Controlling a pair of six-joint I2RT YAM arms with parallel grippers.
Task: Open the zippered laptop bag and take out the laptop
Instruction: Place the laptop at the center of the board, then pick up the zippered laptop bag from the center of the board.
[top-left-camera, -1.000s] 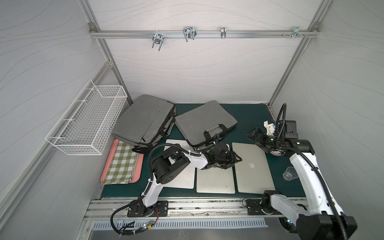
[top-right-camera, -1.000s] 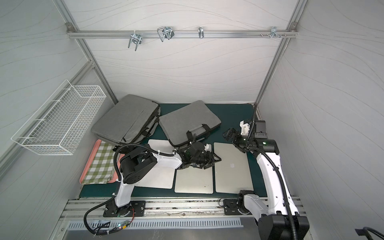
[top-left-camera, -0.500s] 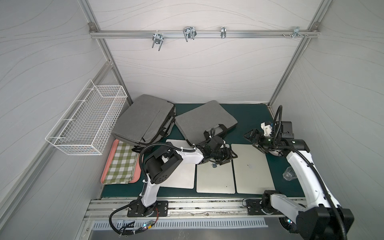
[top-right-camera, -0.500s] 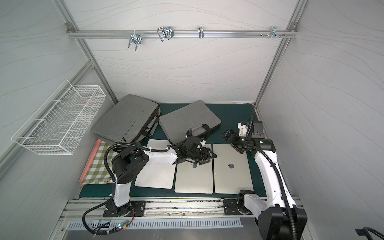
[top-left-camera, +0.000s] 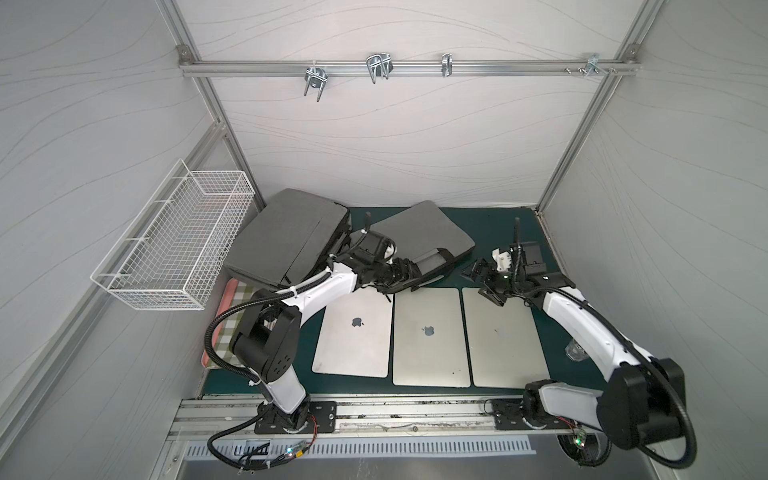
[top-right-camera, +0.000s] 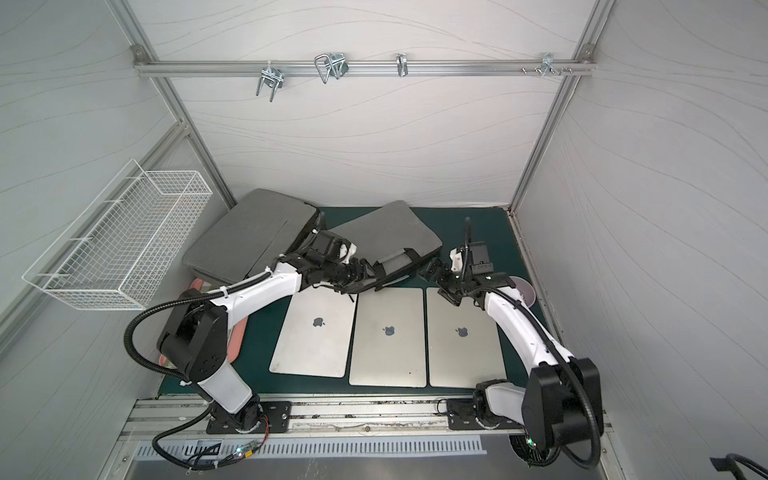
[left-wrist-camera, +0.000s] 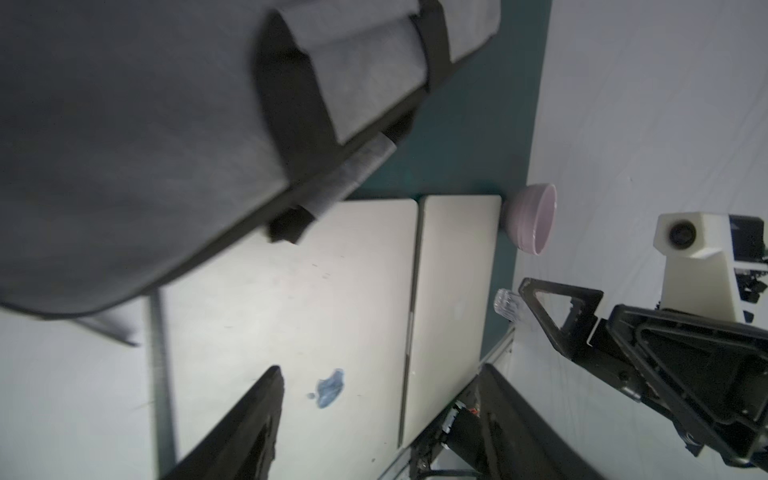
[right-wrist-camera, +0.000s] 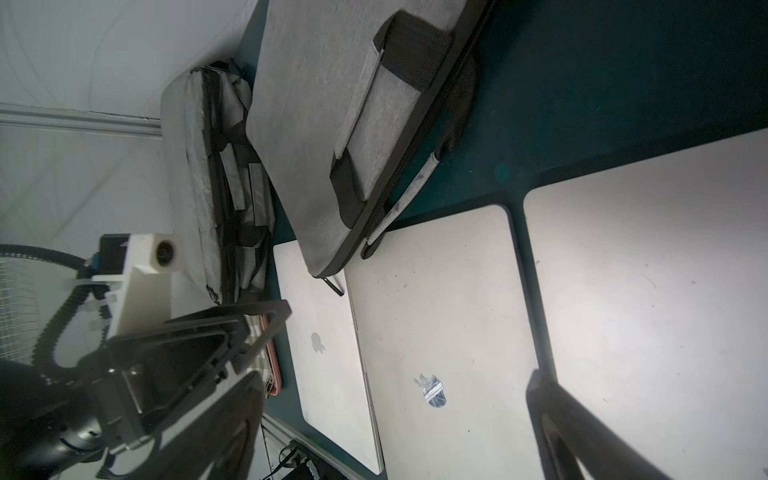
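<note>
I need to move my left gripper from the handle edge toward the second grey bag and lower it onto the laptop bag's side edge, which is clear of handles.
The grey zippered laptop bag lies at the back centre of the green mat, its handle side over the far edges of two silver laptops. My left gripper is open at that handle edge, with nothing between its fingers. A black zipper pull lies on the left laptop. The middle laptop and the right one lie closed beside it. My right gripper hangs open and empty over the right laptop's far corner. Whether a laptop is inside the bag is hidden.
A second grey bag leans at the back left. A white wire basket hangs on the left wall, above a checked cloth on a pink tray. A pink bowl and a clear glass stand by the right wall.
My left gripper has moved from over the middle laptop back to the bag's handle edge and opened wider. The right gripper has shifted left towards the bag.
</note>
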